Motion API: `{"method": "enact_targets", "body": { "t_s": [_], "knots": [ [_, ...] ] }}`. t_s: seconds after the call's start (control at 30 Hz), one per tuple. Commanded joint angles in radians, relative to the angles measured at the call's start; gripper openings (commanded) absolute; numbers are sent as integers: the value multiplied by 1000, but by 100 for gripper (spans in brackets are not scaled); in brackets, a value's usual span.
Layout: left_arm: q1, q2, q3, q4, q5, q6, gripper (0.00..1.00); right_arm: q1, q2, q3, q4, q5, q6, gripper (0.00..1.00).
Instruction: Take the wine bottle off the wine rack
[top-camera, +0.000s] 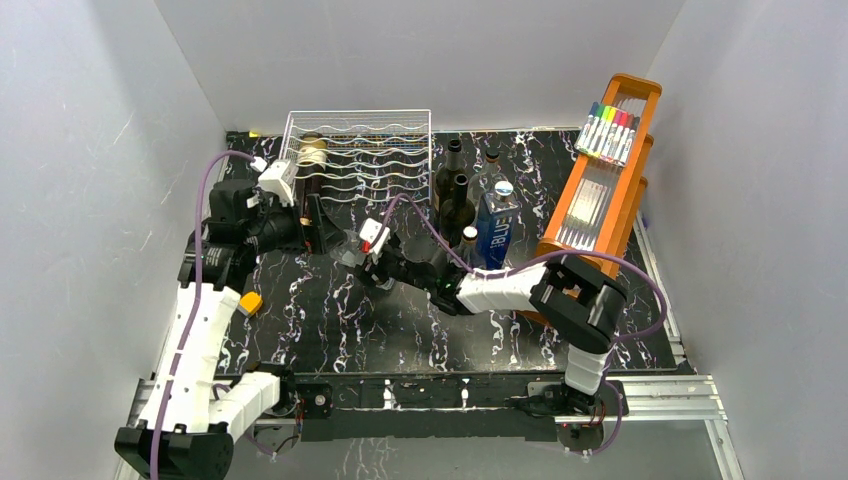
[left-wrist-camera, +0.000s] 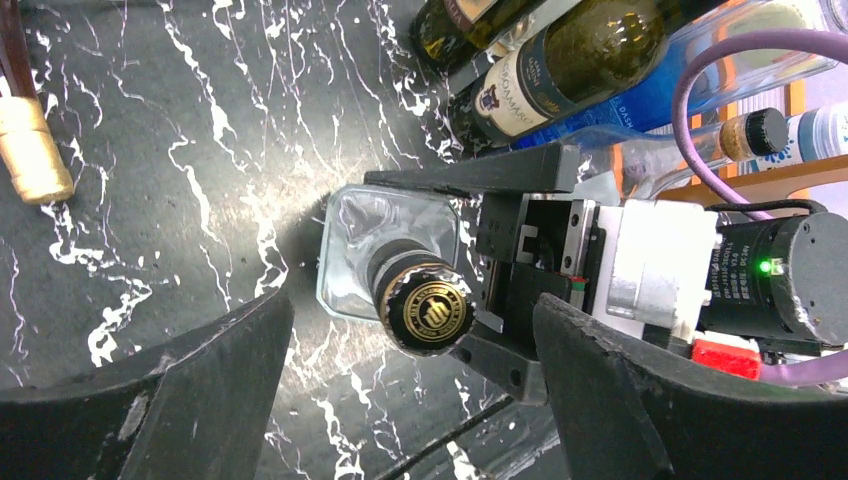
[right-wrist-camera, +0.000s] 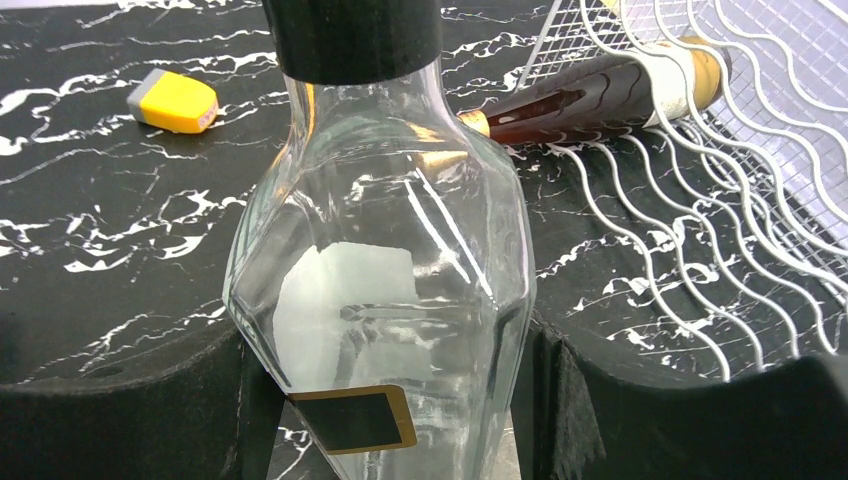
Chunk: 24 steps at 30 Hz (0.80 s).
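The left gripper slides to the right in the top view next and closes its fingers straddling the black and gold cap, since it lies that way.
The silver wire wine rack stands at the back of the table and also shows in the right wrist view. A dark brown wine bottle lies in its left side, neck toward the front. My right gripper is shut on a clear glass bottle with a black and gold cap, held upright in front of the rack. My left gripper is open just above that cap, one finger on each side. In the top view the left gripper and right gripper are close together.
Several dark bottles and a blue bottle stand right of the rack. A tall orange wooden rack with markers leans at the right. A small yellow and grey object shows at the left.
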Motion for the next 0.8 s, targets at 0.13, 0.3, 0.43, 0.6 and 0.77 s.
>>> {"method": "enact_targets", "body": {
  "t_s": [0.13, 0.3, 0.43, 0.6, 0.77],
  "knots": [
    [-11, -18, -68, 180, 27, 5, 74, 7, -51, -13, 34, -4, 132, 44],
    [-74, 5, -66, 200, -33, 29, 58, 6, -54, -1, 7, -11, 138, 44],
    [-155, 27, -58, 200, -117, 44, 45, 7, -85, -2, -10, 1, 144, 46],
    [-212, 47, -36, 191, -219, 53, 22, 6, -131, 4, -63, 8, 144, 66],
    [-230, 87, 21, 194, -226, 61, 0, 7, -237, 26, -246, 99, 137, 98]
  ]
}}
